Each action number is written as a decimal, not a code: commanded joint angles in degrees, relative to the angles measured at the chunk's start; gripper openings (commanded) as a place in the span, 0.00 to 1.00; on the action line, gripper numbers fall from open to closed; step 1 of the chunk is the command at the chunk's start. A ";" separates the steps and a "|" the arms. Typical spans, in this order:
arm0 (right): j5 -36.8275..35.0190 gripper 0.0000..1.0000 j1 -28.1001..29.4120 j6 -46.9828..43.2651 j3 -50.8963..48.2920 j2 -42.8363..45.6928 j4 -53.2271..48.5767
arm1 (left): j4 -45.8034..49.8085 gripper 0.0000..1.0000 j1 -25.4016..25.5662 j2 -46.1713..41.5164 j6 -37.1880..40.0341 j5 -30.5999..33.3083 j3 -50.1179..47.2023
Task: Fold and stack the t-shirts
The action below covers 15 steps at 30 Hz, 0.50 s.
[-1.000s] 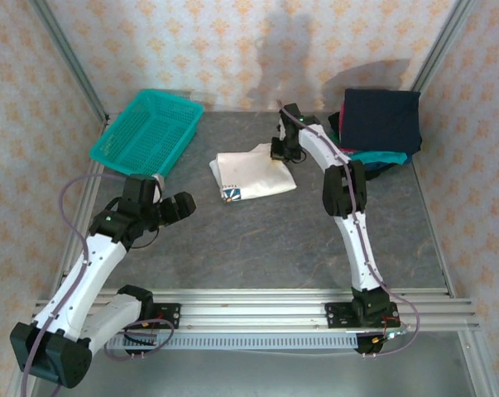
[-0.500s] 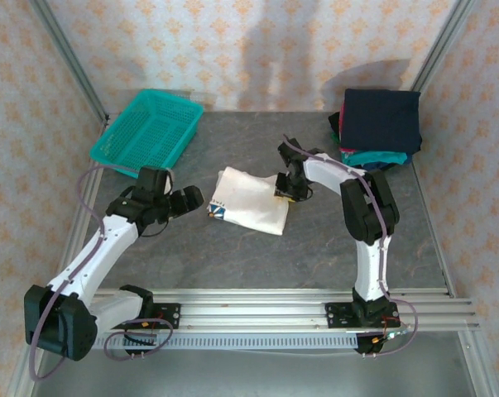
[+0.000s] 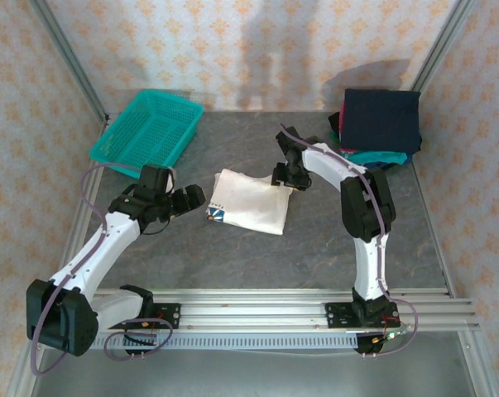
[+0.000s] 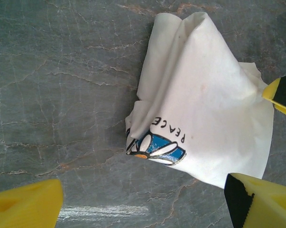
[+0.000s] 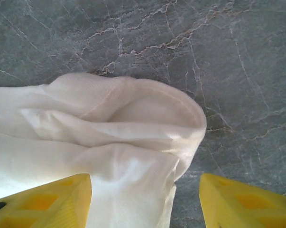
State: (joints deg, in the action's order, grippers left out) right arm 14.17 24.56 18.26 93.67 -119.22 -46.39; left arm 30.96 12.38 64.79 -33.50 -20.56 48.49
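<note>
The open right gripper moves straight down onto the rolled hem (image 5: 147, 114) of the white t-shirt next, since the cloth already lies between its spread fingers.
A white t-shirt (image 3: 249, 201) lies loosely folded mid-table, its blue chest print (image 3: 218, 211) at the near left corner. In the left wrist view the white t-shirt (image 4: 204, 99) shows the print (image 4: 157, 147) with dark letters. My left gripper (image 3: 189, 198) stands open just left of that corner, nothing between its fingers (image 4: 29, 204). My right gripper (image 3: 287, 177) is open at the shirt's far right edge; the right wrist view shows a rolled hem (image 5: 147, 114) of the white t-shirt between its spread fingers (image 5: 48, 199). A stack of folded t-shirts (image 3: 380, 120), navy on top with teal and red below, sits back right.
A teal mesh basket (image 3: 146, 132) stands at the back left. Metal frame posts run along both sides, and the rail (image 3: 257, 310) with the arm bases crosses the near edge. Bare grey table (image 3: 257, 256) lies in front of the shirt.
The white shirt was dragged toward the near side by the right gripper, which has since opened and lifted slightly back. The left gripper moved right to the print corner.
</note>
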 commanded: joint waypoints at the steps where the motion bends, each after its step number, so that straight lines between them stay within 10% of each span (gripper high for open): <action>1: -0.41 0.62 -0.12 -4.36 2.74 -4.12 -5.21 | 0.19 0.89 0.45 -1.85 0.71 1.34 0.11; 10: -0.76 0.63 -0.08 -6.97 1.93 -7.90 -3.29 | 1.30 0.89 0.44 -4.06 0.54 3.27 -0.90; 15: 2.96 0.20 -0.08 -5.89 1.79 -10.30 -0.15 | 2.54 0.89 0.36 -4.54 0.76 4.35 -0.77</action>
State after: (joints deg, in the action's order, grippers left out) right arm 17.93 24.69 12.43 97.21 -125.12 -46.57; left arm 31.42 12.38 61.47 -33.34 -18.70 48.27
